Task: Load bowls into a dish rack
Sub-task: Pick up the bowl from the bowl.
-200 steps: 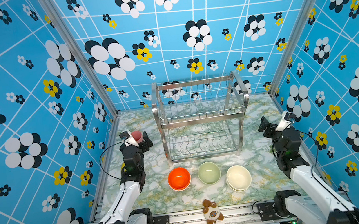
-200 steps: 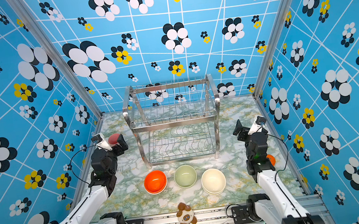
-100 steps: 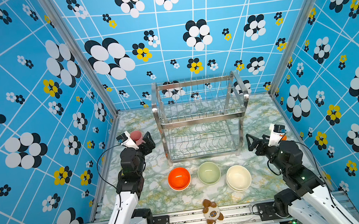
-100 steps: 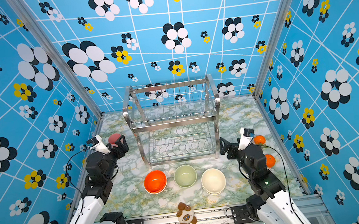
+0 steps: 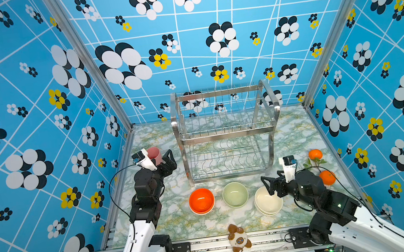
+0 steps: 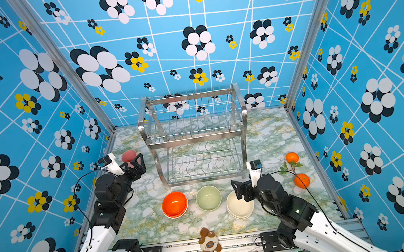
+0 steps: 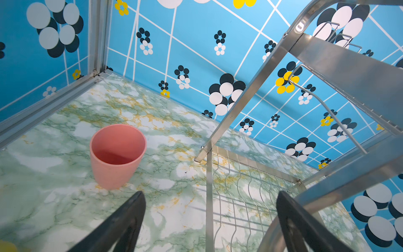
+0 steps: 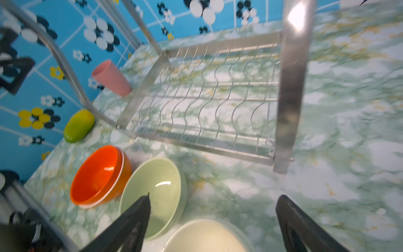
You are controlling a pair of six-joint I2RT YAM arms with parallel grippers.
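The fingers of my right gripper are above the cream bowl's far rim, so my right gripper will next move back and down and tilt them onto the cream bowl's near rim (image 5: 264, 211) by the plush toy.
Three piles of bowls stand in a row before the dish rack (image 5: 226, 134) in both top views: stacked orange bowls (image 5: 201, 201), a sage green bowl (image 5: 235, 194) and stacked cream bowls (image 5: 268, 201). My right gripper (image 5: 271, 183) hovers open over the far edge of the cream stack, and the right wrist view shows the cream bowl (image 8: 207, 235) below its spread fingers (image 8: 141, 209). My left gripper (image 5: 167, 160) is open and empty beside the rack's left leg (image 7: 246, 98), near the lower wire shelf.
A pink cup (image 5: 154, 155) stands left of the rack, just behind the left gripper. Two oranges with leaves (image 5: 315, 154) lie at the right wall. A plush toy (image 5: 238, 238) sits on the front rail. A green-yellow fruit (image 8: 79, 125) lies left of the orange bowls.
The right arm has swung from the right wall inwards and down over the cream bowls. The left arm has lifted and leaned a little toward the rack. Both grippers stay open.
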